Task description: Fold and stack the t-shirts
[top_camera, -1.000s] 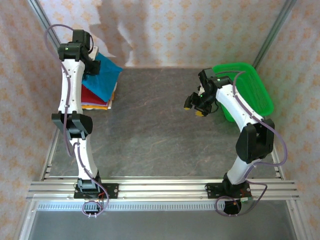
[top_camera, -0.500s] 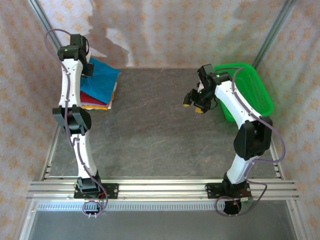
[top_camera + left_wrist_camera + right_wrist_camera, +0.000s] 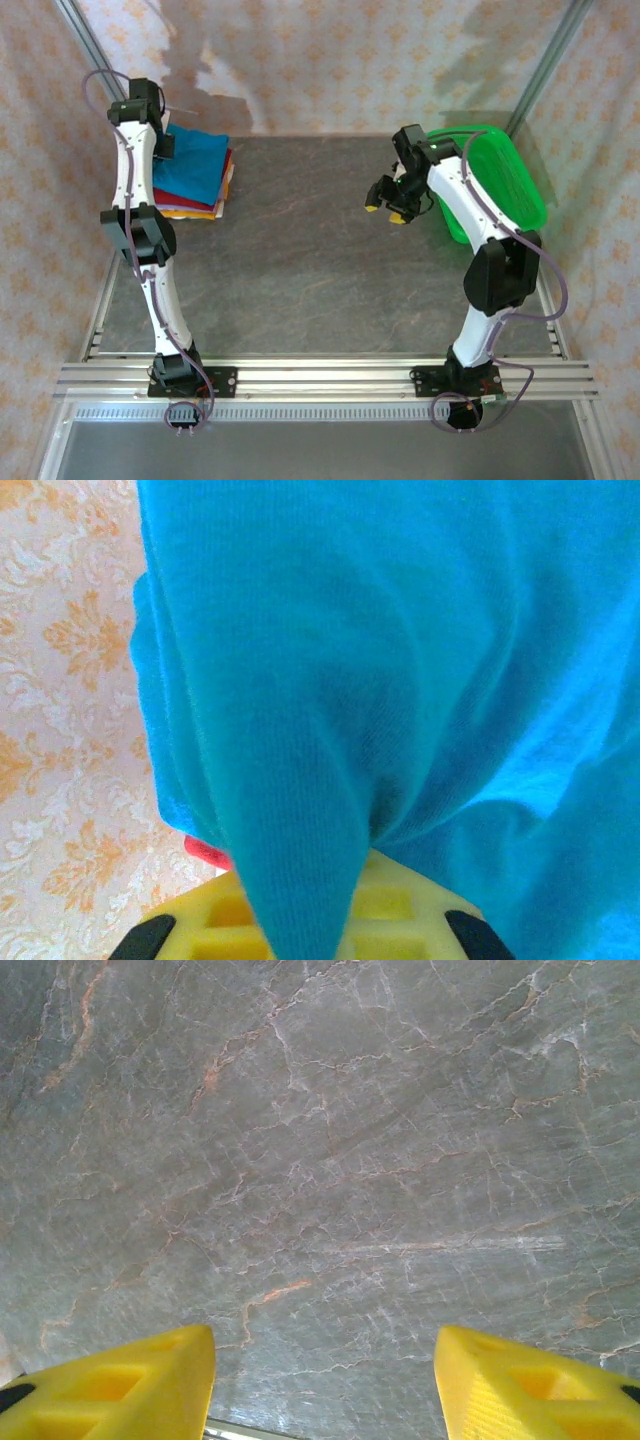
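Note:
My left gripper draws toward the side next and releases the fold of the teal t-shirt at the stack's wall-side edge [image 3: 156,174] [image 3: 165,770], since the teal t-shirt bunches in creases at my fingers.
A teal-blue t-shirt [image 3: 198,163] lies on top of a stack of folded t-shirts at the table's far left, with dark red [image 3: 222,178], orange and yellow [image 3: 195,211] edges showing under it. My left gripper [image 3: 166,143] is at the shirt's back left edge, shut on a fold of the teal cloth. In the left wrist view the teal t-shirt [image 3: 400,660] drapes over the yellow fingers [image 3: 410,910], and a bit of the dark red shirt [image 3: 205,850] peeks out below. My right gripper [image 3: 387,202] hovers open over the bare table [image 3: 330,1160], holding nothing.
A green mesh basket [image 3: 515,175] stands at the back right, just behind the right arm. Patterned cloth walls [image 3: 350,60] close the back and sides. The grey stone tabletop [image 3: 300,270] stretches between the two arms.
The left arm has swung left and toward the front, drawing the teal shirt flatter and squarer over the stack. The right gripper has drifted slightly left.

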